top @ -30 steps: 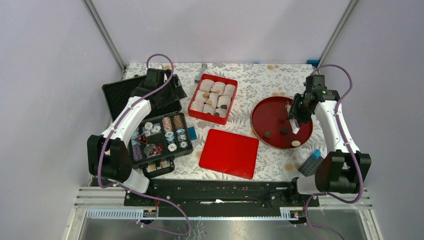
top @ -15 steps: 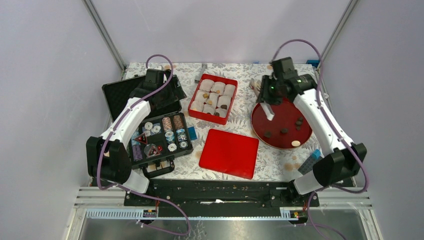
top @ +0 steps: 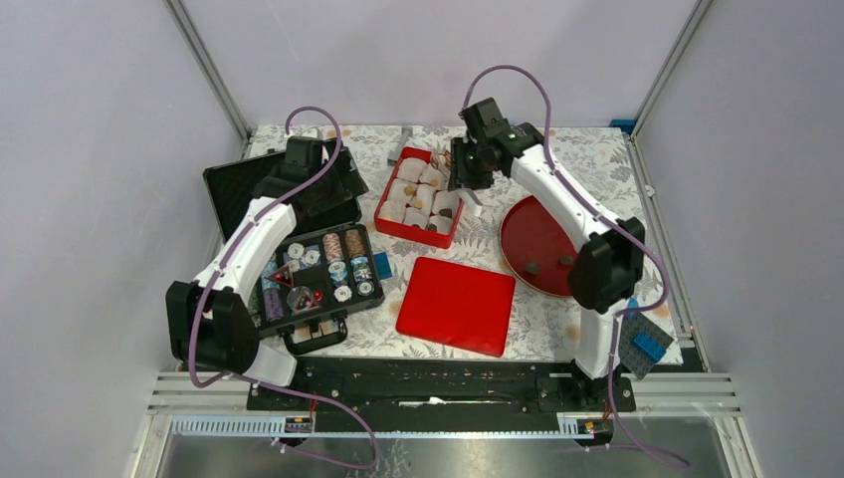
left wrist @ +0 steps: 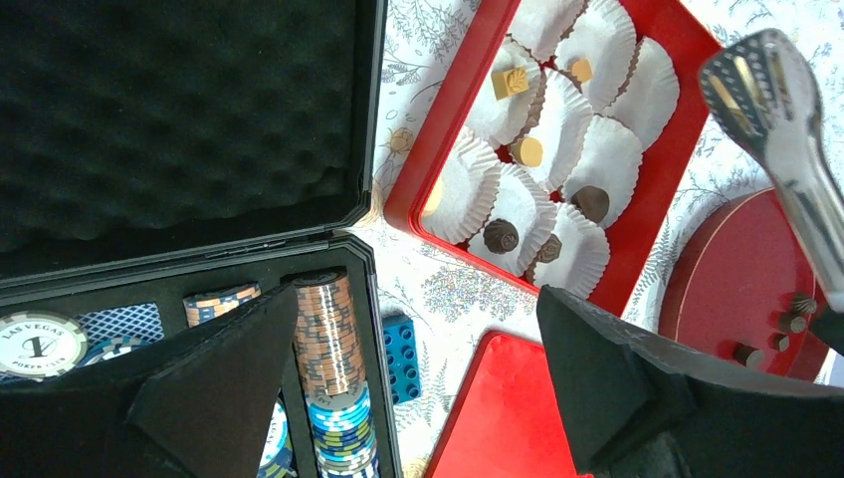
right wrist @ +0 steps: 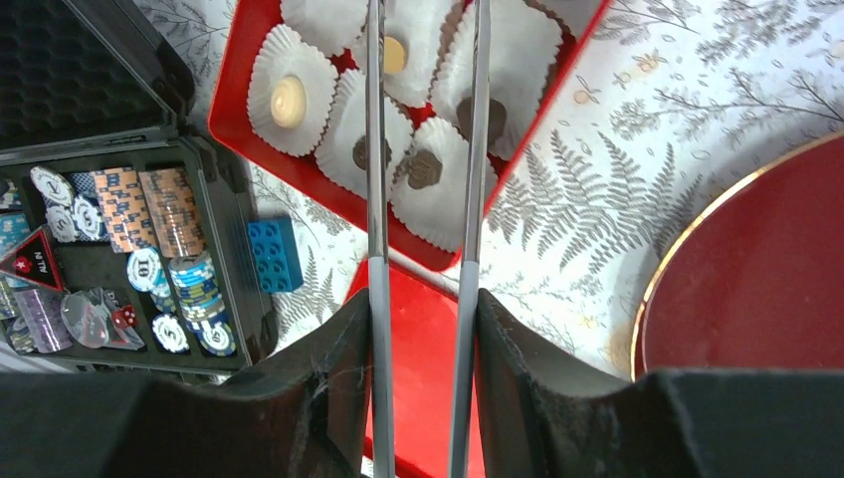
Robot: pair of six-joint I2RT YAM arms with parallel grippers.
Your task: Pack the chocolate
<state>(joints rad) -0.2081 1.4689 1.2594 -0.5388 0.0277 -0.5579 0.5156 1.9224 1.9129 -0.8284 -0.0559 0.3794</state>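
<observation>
My right gripper lowers its tongs next, to its left in the top view, over the red box's empty far-corner cup (top: 411, 169) below it, and squeezes.
Several chocolates (left wrist: 501, 236) sit in white paper cups inside the red box (top: 416, 234). More chocolate (top: 533, 267) lies on the dark red plate (top: 532, 224). My right gripper (right wrist: 423, 329) is shut on metal tongs (right wrist: 376, 199). The tongs reach over the box's right side, and their tips run out of the right wrist view. One tong blade (left wrist: 766, 90) shows in the left wrist view; I cannot tell if it carries anything. My left gripper (left wrist: 418, 388) hangs open and empty above the black case (top: 318, 274).
The open black case holds stacks of striped chips (left wrist: 323, 339). A red lid (top: 456, 305) lies flat in front of the box. A small blue brick (top: 382, 265) sits beside the case, and a larger blue one (top: 647, 344) by the right arm's base.
My right arm has swung left with the tongs, from over the plate to over the red box. The left arm has barely moved.
</observation>
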